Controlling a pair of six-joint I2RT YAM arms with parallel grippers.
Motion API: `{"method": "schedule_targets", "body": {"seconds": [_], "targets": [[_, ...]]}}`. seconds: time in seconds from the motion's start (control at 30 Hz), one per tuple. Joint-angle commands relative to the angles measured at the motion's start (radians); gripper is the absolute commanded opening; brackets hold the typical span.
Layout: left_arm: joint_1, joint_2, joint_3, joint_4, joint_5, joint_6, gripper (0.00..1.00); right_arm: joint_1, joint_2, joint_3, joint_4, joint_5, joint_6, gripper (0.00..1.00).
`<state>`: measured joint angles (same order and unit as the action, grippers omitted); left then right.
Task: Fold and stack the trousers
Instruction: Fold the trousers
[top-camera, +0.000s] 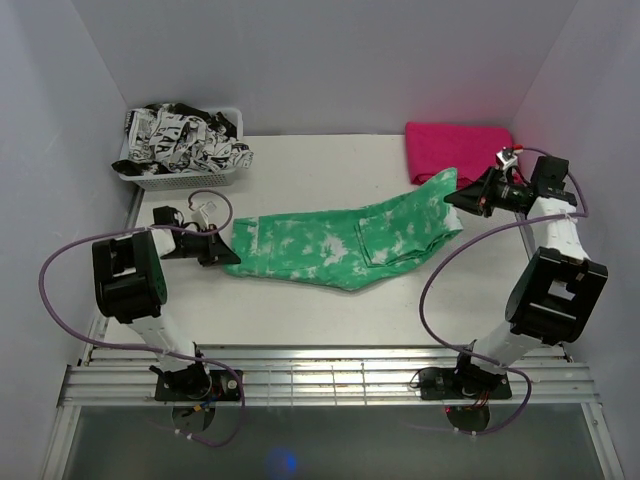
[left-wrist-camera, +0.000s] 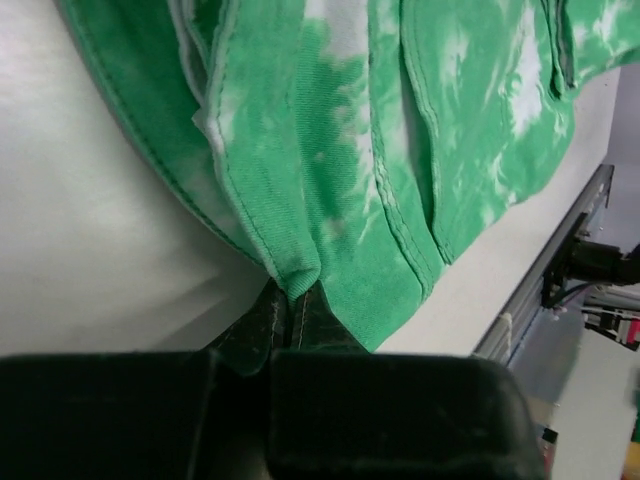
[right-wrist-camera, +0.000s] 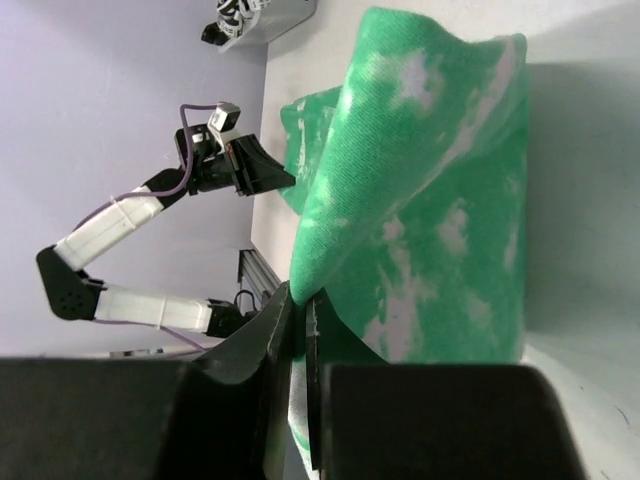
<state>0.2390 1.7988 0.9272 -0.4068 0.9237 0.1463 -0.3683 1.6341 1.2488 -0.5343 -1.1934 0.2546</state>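
Observation:
The right gripper moves to the left in the top view next, where the trousers' opposite end (top-camera: 262, 252) (right-wrist-camera: 304, 140) lies pinched. It then lowers the trousers onto that end to release.
Green tie-dye trousers (top-camera: 340, 240) lie stretched across the middle of the table, folded lengthwise. My left gripper (top-camera: 222, 249) is shut on their left end; in the left wrist view the cloth edge (left-wrist-camera: 296, 280) is pinched between the jaws (left-wrist-camera: 295, 305). My right gripper (top-camera: 458, 197) is shut on their right end, lifted high; in the right wrist view the green cloth (right-wrist-camera: 420, 210) runs into the closed jaws (right-wrist-camera: 298, 305). Folded pink trousers (top-camera: 455, 148) lie at the back right.
A white basket (top-camera: 180, 170) of black-and-white clothes (top-camera: 185, 135) stands at the back left. Purple walls close in on both sides. A metal rail (top-camera: 330, 375) runs along the near edge between the arm bases.

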Motion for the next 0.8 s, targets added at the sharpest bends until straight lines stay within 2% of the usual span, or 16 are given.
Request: {"method": "schedule_targets", "body": {"seconds": [0.0,0.17,0.37,0.47,0.77], "targets": [[-0.036,-0.119,-0.076,0.005,0.089,-0.028,0.00,0.109,-0.094,-0.011,0.298,0.090,0.285,0.08],[-0.049,-0.202,-0.129,0.022,0.107,-0.070,0.00,0.273,-0.106,0.003,0.385,0.205,0.383,0.08],[-0.069,-0.191,-0.130,0.025,0.102,-0.091,0.00,0.482,-0.057,0.027,0.411,0.351,0.420,0.08],[-0.069,-0.190,-0.131,0.023,0.101,-0.099,0.00,0.586,-0.022,0.023,0.479,0.379,0.463,0.08],[-0.069,-0.164,-0.128,0.033,0.095,-0.126,0.00,0.788,0.101,0.081,0.597,0.422,0.551,0.08]]}}
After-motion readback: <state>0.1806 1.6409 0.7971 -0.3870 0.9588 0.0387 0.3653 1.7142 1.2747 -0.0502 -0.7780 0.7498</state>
